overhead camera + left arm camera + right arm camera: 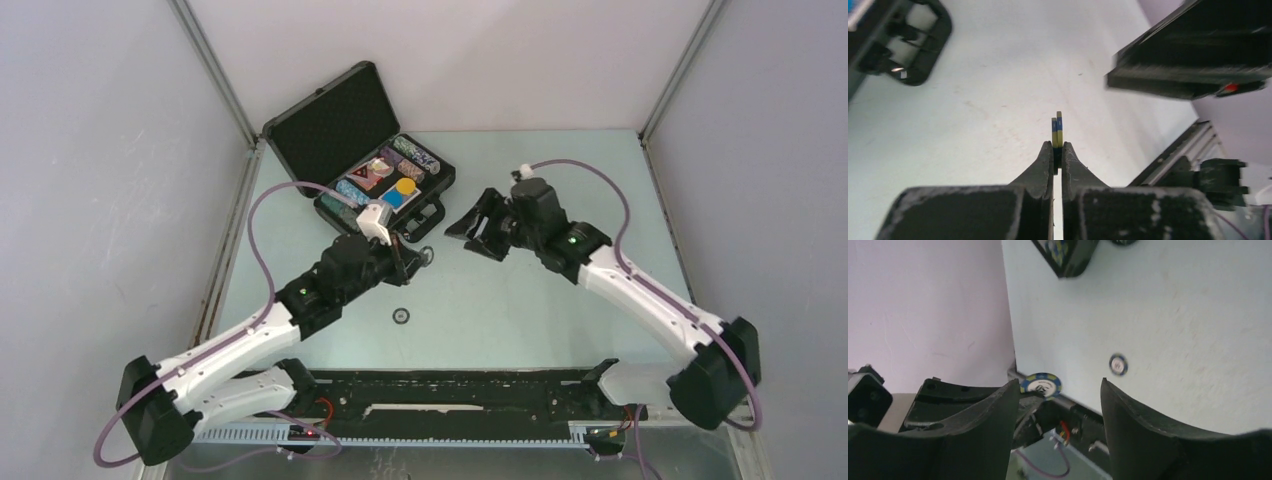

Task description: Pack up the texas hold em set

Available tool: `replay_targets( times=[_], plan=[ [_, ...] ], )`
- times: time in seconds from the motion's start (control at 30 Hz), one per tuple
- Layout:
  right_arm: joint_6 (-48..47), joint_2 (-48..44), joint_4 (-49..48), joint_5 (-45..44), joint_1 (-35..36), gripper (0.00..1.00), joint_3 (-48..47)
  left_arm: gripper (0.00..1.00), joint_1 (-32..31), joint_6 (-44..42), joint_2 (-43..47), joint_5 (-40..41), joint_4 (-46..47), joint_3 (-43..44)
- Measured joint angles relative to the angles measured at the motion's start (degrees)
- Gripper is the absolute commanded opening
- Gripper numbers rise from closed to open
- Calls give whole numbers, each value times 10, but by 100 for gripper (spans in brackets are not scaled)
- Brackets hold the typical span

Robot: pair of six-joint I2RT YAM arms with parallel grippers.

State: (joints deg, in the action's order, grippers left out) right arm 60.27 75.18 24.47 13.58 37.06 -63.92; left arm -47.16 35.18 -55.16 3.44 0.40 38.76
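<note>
Next I need to move my left gripper across and down to release the blue-and-yellow chips in the case's nearest chip row (340, 209), since that's below it, to its left in the top view.
The black poker case (340, 125) lies open at the back left, with chip rows and cards in its tray. My left gripper (418, 258) is in front of the case and is shut on two blue-and-yellow chips (1057, 131), held edge-on above the table. The held chips also show in the right wrist view (1041, 385). A single chip (402, 317) lies flat on the table nearer the front; it also shows in the right wrist view (1118, 364). My right gripper (480, 228) hovers open and empty to the right of the case, facing the left gripper.
The case handle (913, 40) sticks out toward the left gripper. A black rail (460, 395) runs along the near edge between the arm bases. Grey walls close the table on three sides.
</note>
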Motion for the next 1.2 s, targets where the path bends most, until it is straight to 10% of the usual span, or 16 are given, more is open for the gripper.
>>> replay_targets(
  times=[0.1, 0.2, 0.43, 0.7, 1.2],
  plan=[
    [-33, -52, -57, -40, -14, 75, 40, 0, 16, -33, 16, 6, -74, 26],
    [-67, -78, -114, -67, -30, 99, 64, 0, 29, -63, 24, 14, -139, 49],
    [-256, -16, -350, 19, -115, 99, 87, 0, 57, -152, -52, 90, -268, 157],
    [-240, 113, -635, 257, -363, 100, 208, 0, 103, -256, -315, 179, -381, 305],
    [-242, 128, -739, 365, -354, 100, 224, 0, 126, -338, -466, 245, -426, 402]
  ],
)
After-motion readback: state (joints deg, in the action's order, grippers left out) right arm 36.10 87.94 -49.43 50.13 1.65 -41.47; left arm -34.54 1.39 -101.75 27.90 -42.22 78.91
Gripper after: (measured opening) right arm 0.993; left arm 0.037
